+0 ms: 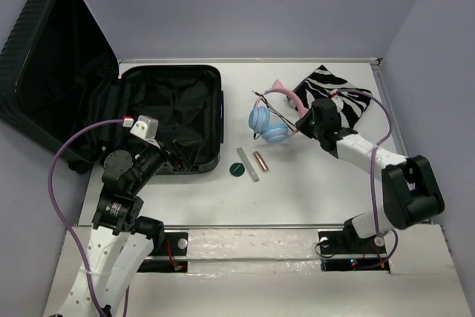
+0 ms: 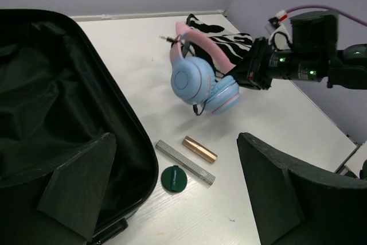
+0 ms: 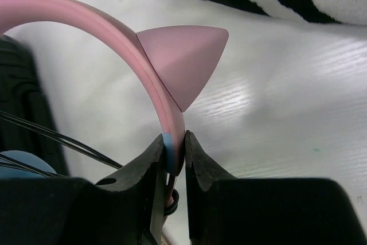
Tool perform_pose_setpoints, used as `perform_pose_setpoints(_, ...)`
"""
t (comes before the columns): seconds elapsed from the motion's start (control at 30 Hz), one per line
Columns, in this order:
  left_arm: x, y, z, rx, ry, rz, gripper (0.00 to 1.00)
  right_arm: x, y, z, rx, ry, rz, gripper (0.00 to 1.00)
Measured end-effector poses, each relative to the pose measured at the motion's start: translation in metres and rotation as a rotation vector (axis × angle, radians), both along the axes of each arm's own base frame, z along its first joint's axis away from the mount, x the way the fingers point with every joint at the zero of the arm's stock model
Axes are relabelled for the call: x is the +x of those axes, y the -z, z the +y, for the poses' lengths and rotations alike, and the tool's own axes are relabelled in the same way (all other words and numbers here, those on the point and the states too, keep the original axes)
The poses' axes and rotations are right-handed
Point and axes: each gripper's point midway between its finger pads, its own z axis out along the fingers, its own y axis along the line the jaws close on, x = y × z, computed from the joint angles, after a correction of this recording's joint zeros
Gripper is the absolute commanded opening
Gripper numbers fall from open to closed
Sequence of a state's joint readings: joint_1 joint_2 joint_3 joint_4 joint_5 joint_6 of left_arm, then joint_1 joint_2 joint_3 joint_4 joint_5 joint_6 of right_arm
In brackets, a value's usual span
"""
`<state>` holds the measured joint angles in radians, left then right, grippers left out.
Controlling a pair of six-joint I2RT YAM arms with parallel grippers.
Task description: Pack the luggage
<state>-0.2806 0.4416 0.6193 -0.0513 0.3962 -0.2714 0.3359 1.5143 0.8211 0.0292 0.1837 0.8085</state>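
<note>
The headphones (image 1: 269,120) will next be carried across the suitcase's rim by my right gripper and dropped onto the suitcase's bare bottom, which is to the gripper's left in the top view.
The black ribbed luggage (image 1: 67,72) lies open at the back left, its lined tub (image 1: 174,113) facing up; the tub also shows in the left wrist view (image 2: 51,113). Pink and blue cat-ear headphones (image 1: 269,120) hang in the air right of it, also in the left wrist view (image 2: 198,78). My right gripper (image 1: 306,118) is shut on the pink headband (image 3: 166,113) just below one ear. My left gripper (image 1: 172,155) is open and empty over the tub's near right corner, its fingers (image 2: 80,182) wide apart.
A green round disc (image 1: 237,169), a grey textured bar (image 1: 247,163) and a copper tube (image 1: 260,161) lie on the white table between the luggage and the headphones. A zebra-striped cloth (image 1: 334,94) lies at the back right. Purple walls enclose the table.
</note>
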Motion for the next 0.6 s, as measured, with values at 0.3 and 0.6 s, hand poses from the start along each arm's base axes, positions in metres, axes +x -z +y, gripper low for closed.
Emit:
perform_pose_setpoints(0.3,0.001,-0.003,0.005,-0.019,-0.037,0.001,0.99,-0.008,-0.089,0.046,0.039,-0.116,-0.220,0.07)
perform_pose_setpoints(0.6,-0.006,-0.014,0.004,-0.066,-0.025,-0.020,0.99,0.024,-0.121,0.199,0.044,-0.392,-0.282,0.07)
